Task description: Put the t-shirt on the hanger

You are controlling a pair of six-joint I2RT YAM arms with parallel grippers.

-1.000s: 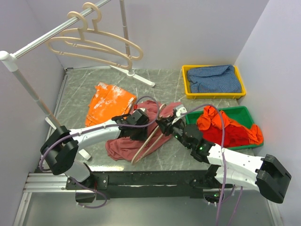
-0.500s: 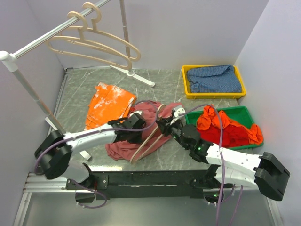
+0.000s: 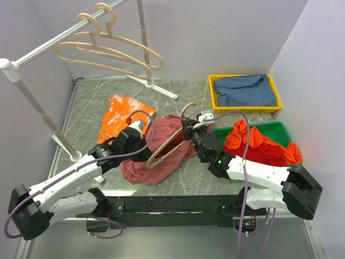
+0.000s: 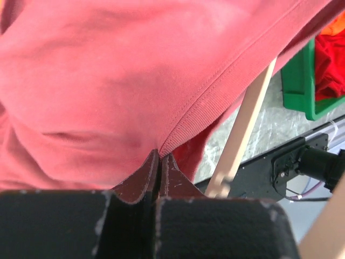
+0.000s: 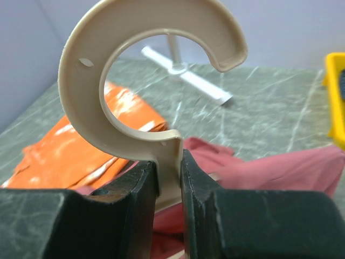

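The hanger's near end [image 3: 149, 164] [image 4: 220, 186] is still outside the shirt's ribbed collar. My left gripper should pull the collar's edge around it, then move up and outward toward the hanger's hook.
The dusty-rose t-shirt [image 3: 137, 168] lies bunched at the table's front middle. The pale beige hanger [image 3: 161, 152] rests across it, tilted, with its hook [image 3: 188, 111] raised. My right gripper [image 3: 190, 129] is shut on the hanger's neck just below the hook [image 5: 81, 91], and the right gripper [image 5: 170, 162] has a pad on each side. My left gripper [image 3: 146, 151] is at the shirt's left part. In the left wrist view the left gripper [image 4: 160, 155] is shut on a ribbed edge of the t-shirt [image 4: 118, 81], beside a hanger bar [image 4: 242, 127].
An orange cloth [image 3: 124, 116] lies behind the shirt on the left. A green tray [image 3: 280, 129] holds a red-orange garment [image 3: 259, 145], and a yellow tray [image 3: 215, 94] holds blue cloth. A rail [image 3: 43, 48] at the back left carries two more hangers [image 3: 108, 51]. The rack's foot [image 3: 156, 86] stands on the table.
My left gripper has shut on the t-shirt's edge, and that arm has swung back to the left. The right gripper has lifted the hanger, so its hook now stands higher.
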